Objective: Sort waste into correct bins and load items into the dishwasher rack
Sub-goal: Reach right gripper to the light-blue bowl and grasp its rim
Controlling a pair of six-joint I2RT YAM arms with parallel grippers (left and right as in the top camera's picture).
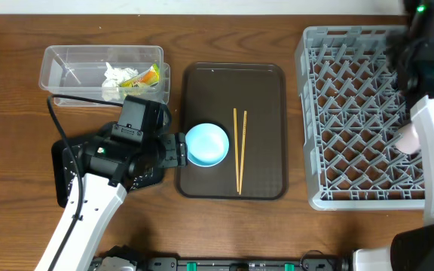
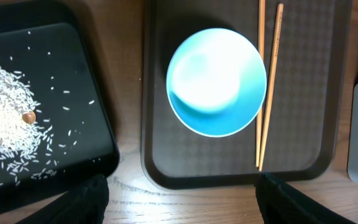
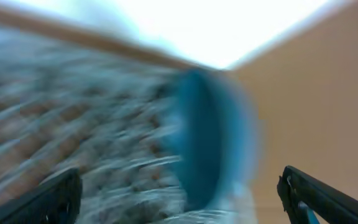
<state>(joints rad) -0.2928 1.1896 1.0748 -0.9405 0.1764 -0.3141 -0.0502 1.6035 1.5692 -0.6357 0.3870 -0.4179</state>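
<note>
The bowl beside the chopsticks sits below my right gripper, so I should swing that gripper to its left in the overhead view and down onto the bowl's rim.
The small light blue bowl [image 1: 206, 144] [image 2: 216, 81] sits on the brown tray beside two chopsticks [image 1: 239, 149] [image 2: 266, 87]. My left gripper [image 1: 176, 150] [image 2: 182, 202] is open and empty, just left of the bowl, over bare wood. The black tray [image 1: 59, 181] [image 2: 73, 93] holds white rice scraps [image 2: 8, 99]. The clear tub [image 1: 66, 71] holds the tissue [image 1: 115, 79] and the wrapper [image 1: 143, 77]. My right gripper [image 3: 179, 199] is open over the rack [image 1: 353, 113] [image 3: 73, 112], near an upright blue plate [image 3: 210, 137]. A pink cup [image 1: 408, 139] shows partly in the rack. The white cup is out of view.
The brown serving tray [image 1: 266, 98] [image 2: 179, 168] lies between the black tray and the rack. My left arm covers most of the black tray in the overhead view. The right arm [image 1: 428, 75] hides the rack's right side. The right wrist view is blurred.
</note>
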